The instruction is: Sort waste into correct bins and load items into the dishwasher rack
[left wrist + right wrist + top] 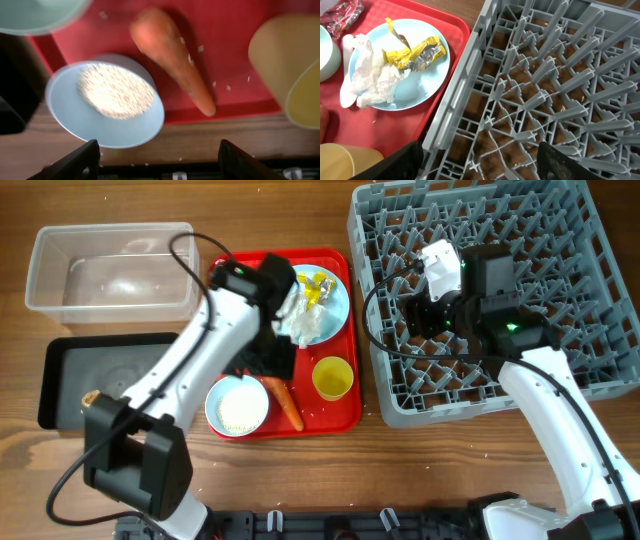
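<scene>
My left gripper lowers onto the rice bowl's rim on the carrot side next, as the red tray part between them leaves space for a finger.
My left gripper [157, 147] is open and empty. It hovers over the red tray's front part [268, 362], just above a light blue bowl of white rice [107, 97] and an orange carrot [172, 65]. The yellow cup [292, 65] lies to its right. My right gripper [480, 150] is open and empty over the grey dishwasher rack's [560, 240] left side [425, 315]. The light blue plate [415, 80] holds a yellow wrapper [415, 55] and crumpled white tissue [370, 75]. A red wrapper [340, 12] and a second bowl's edge [326, 50] lie beyond it.
The clear tub [110, 270] stands at the back left, with the black tray [100, 380] in front of it holding a small brown lump [90, 396]. Everything else sits on the flat red tray [345, 415], with rice grains scattered on it. The left arm covers the tray's middle.
</scene>
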You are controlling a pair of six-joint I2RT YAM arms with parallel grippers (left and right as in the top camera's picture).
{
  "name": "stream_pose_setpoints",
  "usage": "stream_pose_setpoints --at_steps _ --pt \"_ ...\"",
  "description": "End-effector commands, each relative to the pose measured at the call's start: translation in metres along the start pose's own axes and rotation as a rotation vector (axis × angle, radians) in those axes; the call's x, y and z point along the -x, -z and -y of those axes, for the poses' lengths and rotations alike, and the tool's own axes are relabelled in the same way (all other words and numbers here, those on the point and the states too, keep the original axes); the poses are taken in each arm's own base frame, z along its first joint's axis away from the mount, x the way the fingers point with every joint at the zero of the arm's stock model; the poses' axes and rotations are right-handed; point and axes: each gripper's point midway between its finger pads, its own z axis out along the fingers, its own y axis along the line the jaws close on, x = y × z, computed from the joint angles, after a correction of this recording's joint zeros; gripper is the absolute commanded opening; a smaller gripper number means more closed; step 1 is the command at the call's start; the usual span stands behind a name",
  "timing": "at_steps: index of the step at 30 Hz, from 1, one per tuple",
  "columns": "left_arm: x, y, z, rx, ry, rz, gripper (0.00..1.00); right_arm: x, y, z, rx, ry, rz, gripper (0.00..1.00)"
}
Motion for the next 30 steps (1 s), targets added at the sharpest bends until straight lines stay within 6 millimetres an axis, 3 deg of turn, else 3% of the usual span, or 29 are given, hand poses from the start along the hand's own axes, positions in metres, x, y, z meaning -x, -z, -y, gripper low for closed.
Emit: stream_pose_setpoints --at_steps 1,4,9,12,14,15,18,21,26,30 --pt "-0.041 -0.045 0.015 0.050 0.051 -0.115 0.75 0.004 -0.003 0.000 0.005 0.003 0.001 0.75" --pt "-0.060 -0.076 0.008 0.094 0.136 -0.159 0.73 0.001 -0.006 0.000 0.007 0.002 -0.009 0.75" --pt "-0.047 -0.090 0.011 0.070 0.119 -0.097 0.70 -0.004 -0.014 0.001 0.012 -0.003 -0.034 0.76" --pt "-0.045 -0.108 0.007 0.076 0.118 -0.065 0.46 -0.006 -0.016 0.001 0.014 -0.005 -0.040 0.76" --pt "-0.051 -0.126 0.003 0.076 0.121 -0.063 0.42 -0.006 -0.016 0.001 0.014 -0.007 -0.040 0.76" --pt "-0.050 -0.128 0.002 0.071 0.127 -0.059 0.34 -0.006 -0.016 0.001 0.014 -0.007 -0.040 0.76" --pt "-0.040 -0.129 -0.004 0.062 0.157 -0.032 0.17 -0.006 -0.016 0.001 0.013 -0.007 -0.040 0.76" --pt "-0.038 -0.128 -0.008 0.056 0.181 -0.032 0.06 -0.006 -0.016 0.001 0.014 -0.007 -0.040 0.76" --pt "-0.027 -0.110 -0.005 0.048 0.188 -0.018 0.04 -0.006 -0.016 0.001 0.014 -0.007 -0.039 0.76" --pt "-0.025 -0.108 -0.004 0.047 0.187 -0.014 0.04 -0.005 -0.016 0.001 0.013 -0.006 -0.036 0.76"
